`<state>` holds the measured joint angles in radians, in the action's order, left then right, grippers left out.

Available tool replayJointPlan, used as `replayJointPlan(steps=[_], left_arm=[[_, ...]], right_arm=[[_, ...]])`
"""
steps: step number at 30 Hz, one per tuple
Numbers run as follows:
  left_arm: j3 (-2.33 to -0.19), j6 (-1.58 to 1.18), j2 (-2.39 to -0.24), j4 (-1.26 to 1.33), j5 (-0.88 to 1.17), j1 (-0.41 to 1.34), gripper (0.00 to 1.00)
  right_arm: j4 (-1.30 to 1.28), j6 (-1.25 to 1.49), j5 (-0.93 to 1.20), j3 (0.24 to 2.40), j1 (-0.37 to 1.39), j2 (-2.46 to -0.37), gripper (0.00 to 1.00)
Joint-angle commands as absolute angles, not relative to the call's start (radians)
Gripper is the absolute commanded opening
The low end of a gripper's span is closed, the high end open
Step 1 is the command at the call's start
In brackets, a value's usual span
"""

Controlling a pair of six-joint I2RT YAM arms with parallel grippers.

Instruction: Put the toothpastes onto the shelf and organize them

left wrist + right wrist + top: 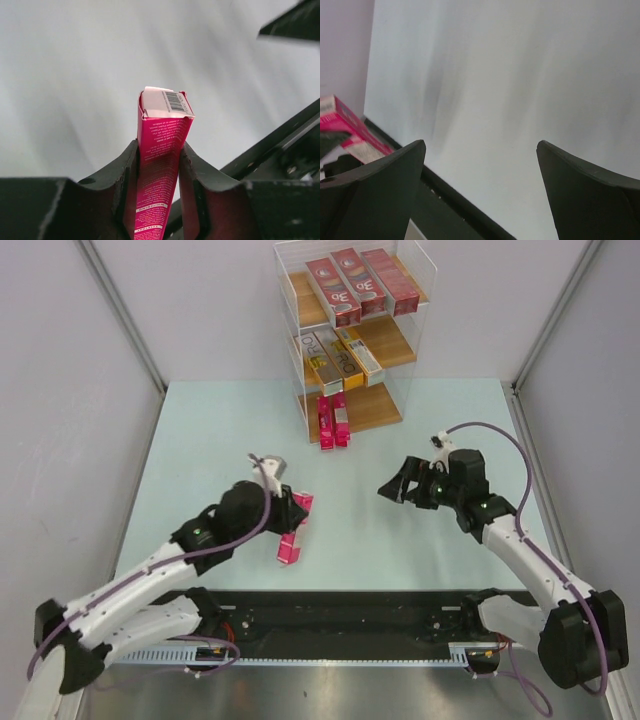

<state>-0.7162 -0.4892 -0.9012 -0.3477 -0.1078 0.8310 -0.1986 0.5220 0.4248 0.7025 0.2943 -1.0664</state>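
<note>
The robot's right hand will next move back and to the left in the top view and straddle the carton's loose near end point(289, 553), because that end hangs there.
A bright pink toothpaste carton point(288, 548) hangs tilted over the near middle of the table, and my left gripper point(292, 519) is shut on it. In the left wrist view the carton point(165, 120) stands up between the fingers point(125, 170), barcode flap on top. The shelf point(385, 405) stands at the far centre. Three dark red cartons point(360, 284) lie on its top board, orange and silver ones point(338, 356) on the middle board, and two pink ones point(333, 420) on the lowest. My right gripper point(396, 486) is open and empty over the right half. Its wrist view catches the pink carton point(345, 125) at the far left.
The pale teal table point(200, 440) is bounded by grey wall panels point(60, 390) on the left, right and back. A black base strip point(340, 610) runs along the near edge between the two arm bases.
</note>
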Motion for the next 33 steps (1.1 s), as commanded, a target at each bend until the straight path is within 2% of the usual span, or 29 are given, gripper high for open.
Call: replayJointPlan(steps=[1,5,7,10,14,18,25,33], left_arm=[[-0.666,-0.549,-0.749,-0.16,0.03,0.718,0.28],[-0.598,-0.641,-0.667,-0.003,0.193,0.588,0.26],[-0.556,-0.71,-0.658,0.153,0.329,0.534,0.26],[-0.497,-0.837,-0.686,0.417,0.528,0.488,0.26],[-0.471,-0.977,-0.747,0.667,0.659,0.485,0.25],[-0.462,-1.055,-0.776,0.86,0.716,0.485,0.25],[-0.466,-1.069,-0.77,0.873,0.729,0.485,0.26],[-0.413,-1.157,-0.822,1.038,0.724,0.485,0.25]], right_arm=[[-0.077,0.549,0.505,0.658,0.385,-0.997,1.0],[0.166,0.632,0.607,0.559,0.465,-0.957,1.0],[0.257,0.684,0.658,0.529,0.512,-0.94,1.0],[0.399,0.724,0.696,0.495,0.587,-0.93,1.0],[0.503,0.75,0.68,0.495,0.687,-0.931,1.0],[0.531,0.744,0.641,0.503,0.753,-0.965,1.0],[0.626,0.767,0.607,0.525,0.839,-1.055,0.98],[0.774,0.847,0.568,0.558,0.882,-1.121,0.91]])
